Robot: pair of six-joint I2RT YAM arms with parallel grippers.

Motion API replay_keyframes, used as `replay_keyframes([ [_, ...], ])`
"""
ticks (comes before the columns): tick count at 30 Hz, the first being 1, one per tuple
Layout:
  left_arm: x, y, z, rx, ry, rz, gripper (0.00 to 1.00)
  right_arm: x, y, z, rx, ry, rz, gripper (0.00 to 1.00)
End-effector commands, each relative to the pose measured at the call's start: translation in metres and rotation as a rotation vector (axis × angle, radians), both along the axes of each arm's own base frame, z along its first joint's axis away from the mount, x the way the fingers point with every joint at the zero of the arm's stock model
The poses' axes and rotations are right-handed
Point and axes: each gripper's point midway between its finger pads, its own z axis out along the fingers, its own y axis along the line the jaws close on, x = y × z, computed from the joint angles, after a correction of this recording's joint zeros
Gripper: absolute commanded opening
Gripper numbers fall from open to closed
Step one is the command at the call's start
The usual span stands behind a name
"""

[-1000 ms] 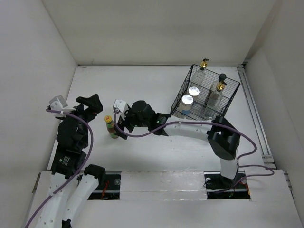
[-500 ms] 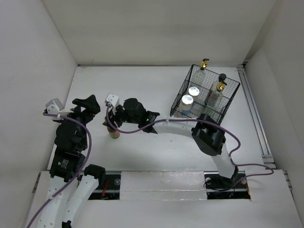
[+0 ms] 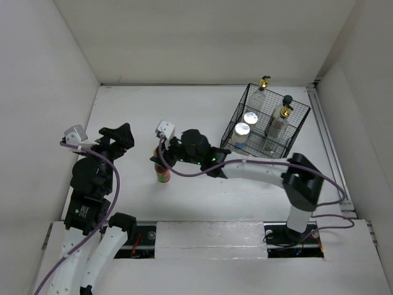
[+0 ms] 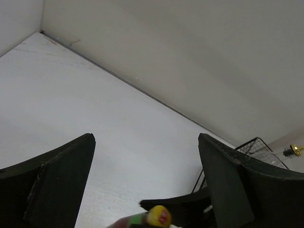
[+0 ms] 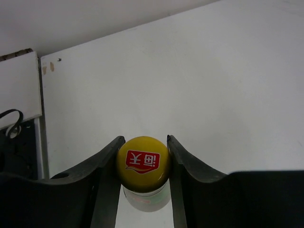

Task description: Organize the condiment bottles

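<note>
The bottle goes up in my right gripper next, across toward the basket (image 3: 235, 115), then down into its near corner, because that spot beside the jars stands empty.
An orange-capped red-green sauce bottle (image 3: 163, 175) is held off the table, left of the table's centre. My right gripper (image 3: 161, 162) is shut on its cap. In the right wrist view the yellow-orange cap (image 5: 143, 163) sits squeezed between both fingers (image 5: 108, 180). My left gripper (image 3: 120, 136) hangs open just left of the bottle, with nothing between its fingers (image 4: 64, 178). The cap (image 4: 159, 217) shows low in that view. Two silver-lidded jars (image 3: 250, 117) (image 3: 242, 129) and two gold-spouted clear bottles (image 3: 263, 86) (image 3: 284, 114) stand in the black wire basket (image 3: 235, 115).
The basket sits at the back right, close to the right wall rail (image 3: 328, 147). White walls close in the table at the left, back and right. The right arm (image 3: 258, 169) stretches across the middle of the table.
My right gripper has shut on the sauce bottle's cap, and the bottle has shifted right, toward the table's centre. The left gripper has stayed open and nearly still.
</note>
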Motion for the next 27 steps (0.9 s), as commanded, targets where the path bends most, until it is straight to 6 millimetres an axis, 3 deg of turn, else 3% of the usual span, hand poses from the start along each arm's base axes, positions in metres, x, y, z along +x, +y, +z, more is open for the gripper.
replay_keyframes([
  [1, 0.006, -0.017, 0.012, 0.036, -0.048, -0.09, 0.86, -0.009, -0.065, 0.206, 0.414, -0.225, -0.084, 0.24],
  [2, 0.007, -0.026, 0.014, 0.047, -0.055, -0.143, 0.86, -0.004, -0.084, 0.216, 0.422, -0.232, -0.131, 0.24],
  [3, 0.009, -0.032, 0.011, 0.071, -0.044, -0.173, 0.86, -0.003, -0.099, 0.211, 0.406, -0.225, -0.163, 0.23],
  [4, 0.016, -0.04, 0.005, 0.087, -0.021, -0.207, 0.86, -0.014, -0.127, 0.24, 0.449, -0.258, -0.192, 0.23],
  [6, 0.021, -0.059, -0.003, 0.105, 0.003, -0.309, 0.87, -0.004, -0.162, 0.227, 0.389, -0.239, -0.313, 0.23],
  [7, 0.027, -0.07, -0.007, 0.121, 0.028, -0.359, 0.89, -0.002, -0.195, 0.231, 0.376, -0.246, -0.406, 0.23],
  [8, 0.03, -0.074, -0.012, 0.132, 0.046, -0.382, 0.89, -0.005, -0.211, 0.24, 0.39, -0.25, -0.441, 0.23],
  [10, 0.034, -0.078, -0.017, 0.135, 0.073, -0.398, 0.91, -0.004, -0.244, 0.24, 0.38, -0.25, -0.52, 0.23],
  [11, 0.034, -0.08, -0.016, 0.135, 0.072, -0.41, 0.91, -0.011, -0.27, 0.257, 0.418, -0.266, -0.56, 0.23],
  [14, 0.034, -0.08, -0.015, 0.135, 0.072, -0.41, 0.92, -0.012, -0.32, 0.262, 0.407, -0.274, -0.676, 0.22],
  [15, 0.034, -0.08, -0.015, 0.135, 0.072, -0.41, 0.92, -0.011, -0.326, 0.25, 0.358, -0.26, -0.693, 0.22],
  [19, 0.035, -0.08, -0.02, 0.135, 0.081, -0.41, 0.93, -0.002, -0.368, 0.243, 0.29, -0.247, -0.848, 0.22],
  [27, 0.038, -0.083, -0.025, 0.137, 0.101, -0.421, 0.94, 0.018, -0.415, 0.216, 0.225, -0.212, -1.062, 0.22],
])
